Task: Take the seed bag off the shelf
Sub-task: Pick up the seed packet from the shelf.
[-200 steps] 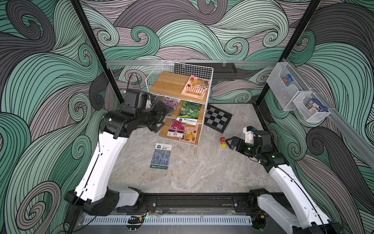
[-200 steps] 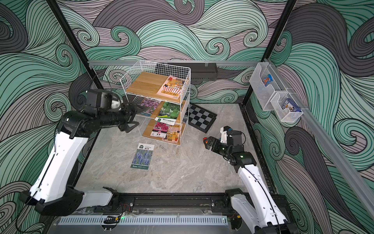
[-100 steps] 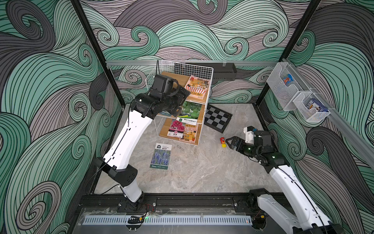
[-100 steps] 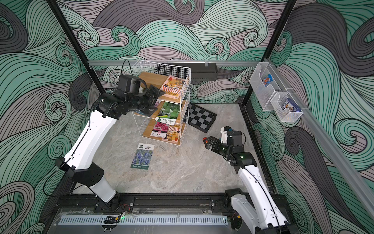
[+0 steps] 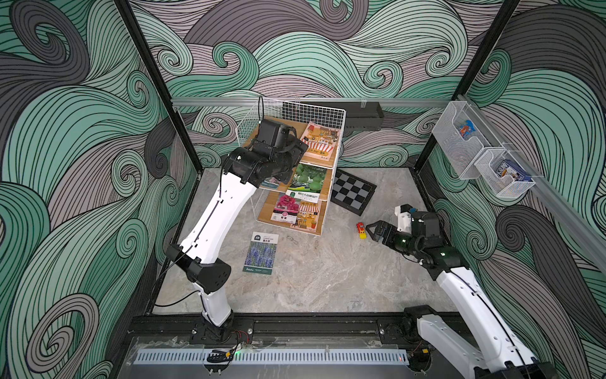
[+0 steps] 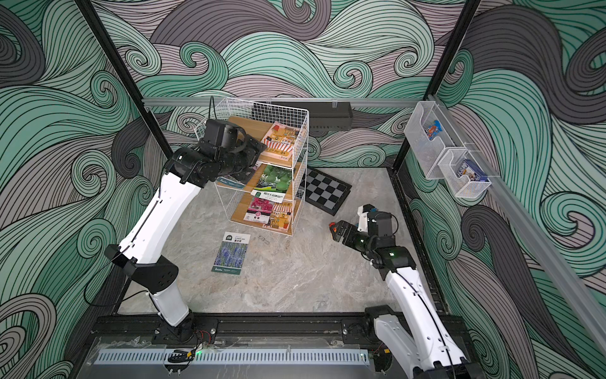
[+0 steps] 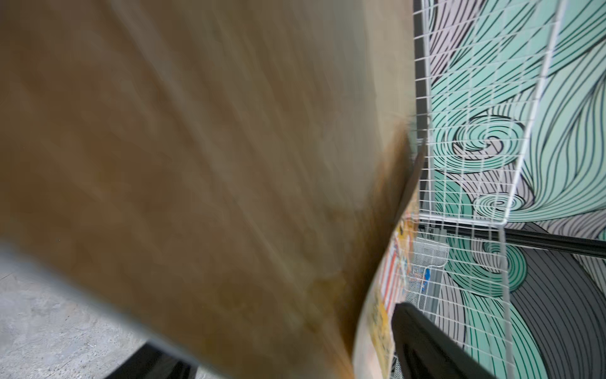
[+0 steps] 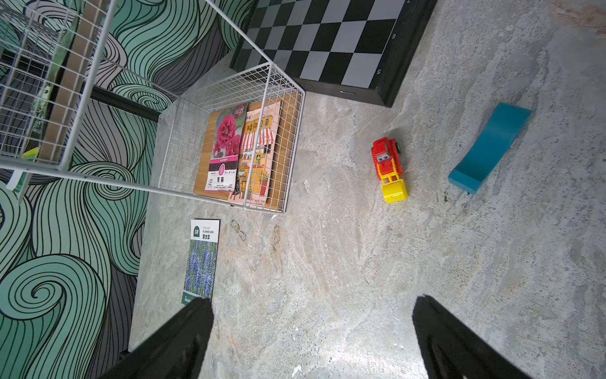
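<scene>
My left gripper should slide the bag [image 7: 367,338] farther left across the shelf's top board before closing, because the board itself is still between the open fingers.
The shelf [image 5: 339,137] is a three-tier white wire rack with wooden boards, seen in both top views. A pink-and-orange seed bag [image 5: 320,141] lies flat on the right of its top board. My left gripper [image 5: 300,149] hovers over that board at the bag's left edge. In the left wrist view the blurred board fills most of the picture. There the left gripper [image 7: 288,356] is open, and one black finger [image 7: 426,347] shows just beyond the bag's edge [image 7: 388,295]. More seed bags lie on the middle [image 5: 308,178] and bottom [image 5: 288,208] tiers. My right gripper [image 5: 373,229] is open and holds nothing.
A lavender seed packet [image 5: 262,252] lies on the floor in front of the shelf. A red-and-yellow toy bulldozer [image 8: 388,167] sits just beyond the right gripper [image 8: 311,328]. A chessboard [image 5: 352,192], a blue curved piece [image 8: 490,147] and two clear wall bins [image 5: 459,137] are on the right.
The left arm has swung from the shelf's left side over the top tier, towards the seed bag there. The right arm has stayed still.
</scene>
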Tool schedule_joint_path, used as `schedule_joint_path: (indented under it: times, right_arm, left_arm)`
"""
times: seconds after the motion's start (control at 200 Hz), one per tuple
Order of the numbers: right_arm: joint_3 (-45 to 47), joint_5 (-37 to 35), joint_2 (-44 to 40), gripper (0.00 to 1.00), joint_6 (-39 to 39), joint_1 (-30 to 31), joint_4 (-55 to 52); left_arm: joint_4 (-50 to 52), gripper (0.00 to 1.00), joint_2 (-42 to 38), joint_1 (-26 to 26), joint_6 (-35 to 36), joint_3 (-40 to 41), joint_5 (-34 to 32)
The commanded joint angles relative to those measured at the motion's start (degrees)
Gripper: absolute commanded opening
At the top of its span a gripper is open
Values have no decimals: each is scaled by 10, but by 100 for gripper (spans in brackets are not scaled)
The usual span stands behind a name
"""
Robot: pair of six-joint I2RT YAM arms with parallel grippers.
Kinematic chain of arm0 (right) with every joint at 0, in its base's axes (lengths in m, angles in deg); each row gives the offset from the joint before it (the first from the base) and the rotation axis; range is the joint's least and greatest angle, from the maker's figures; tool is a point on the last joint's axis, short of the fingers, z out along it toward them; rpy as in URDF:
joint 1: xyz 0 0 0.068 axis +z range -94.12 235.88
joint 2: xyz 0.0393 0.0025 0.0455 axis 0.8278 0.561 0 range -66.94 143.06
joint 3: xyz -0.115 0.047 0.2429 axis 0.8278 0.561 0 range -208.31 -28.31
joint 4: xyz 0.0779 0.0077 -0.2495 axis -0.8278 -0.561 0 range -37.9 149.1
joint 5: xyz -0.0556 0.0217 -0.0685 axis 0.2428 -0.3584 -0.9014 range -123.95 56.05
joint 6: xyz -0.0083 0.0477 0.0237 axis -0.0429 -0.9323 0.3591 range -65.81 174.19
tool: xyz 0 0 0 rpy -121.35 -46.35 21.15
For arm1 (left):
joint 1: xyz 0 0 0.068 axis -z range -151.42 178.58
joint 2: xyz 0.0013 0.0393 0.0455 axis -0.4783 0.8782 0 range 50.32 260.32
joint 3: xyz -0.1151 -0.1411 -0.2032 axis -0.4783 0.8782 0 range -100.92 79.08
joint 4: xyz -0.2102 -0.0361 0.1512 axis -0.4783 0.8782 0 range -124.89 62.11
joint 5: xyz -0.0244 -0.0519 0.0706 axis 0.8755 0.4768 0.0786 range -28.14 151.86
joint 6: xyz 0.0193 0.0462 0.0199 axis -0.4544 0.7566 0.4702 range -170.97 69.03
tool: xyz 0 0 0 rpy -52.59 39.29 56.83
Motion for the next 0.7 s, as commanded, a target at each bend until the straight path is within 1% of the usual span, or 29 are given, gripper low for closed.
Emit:
schedule_joint_path:
  times: [0.0, 0.02, 0.05, 0.14, 0.22, 0.24, 0.275, 0.465, 0.515, 0.65, 0.695]
  right_arm:
    - [-9, -8, 7, 99, -3, 4, 10]
    - [-9, -8, 7, 99, -3, 4, 10]
    - [-11, -8, 8, 99, -2, 4, 10]
    - [-14, -8, 10, 99, 2, 4, 10]
    - [-14, -8, 14, 99, 6, 4, 12]
    - [-14, -8, 14, 99, 7, 4, 11]
    - [-14, -7, 15, 99, 9, 4, 11]
    - [-14, -3, 22, 99, 13, 4, 18]
    - [-15, -2, 24, 99, 13, 4, 17]
    - [-17, 0, 27, 99, 16, 4, 20]
    - [-17, 1, 27, 99, 16, 4, 20]
  left_arm:
    - [48, 86, 5, 3, 17, -15, -17]
    - [52, 84, 4, 3, 18, -14, -16]
    - [57, 78, 3, 3, 22, -15, -16]
    - [67, 54, -3, 2, 36, -15, -20]
    - [78, 37, -12, 3, 44, -14, -31]
    - [77, 34, -14, 2, 46, -13, -33]
    - [76, 32, -19, 3, 49, -12, -37]
    - [74, 32, -33, 3, 60, -10, -34]
    - [73, 29, -36, 3, 62, -6, -30]
    - [62, 28, -51, 2, 61, 12, -28]
    - [54, 23, -54, 2, 61, 19, -30]
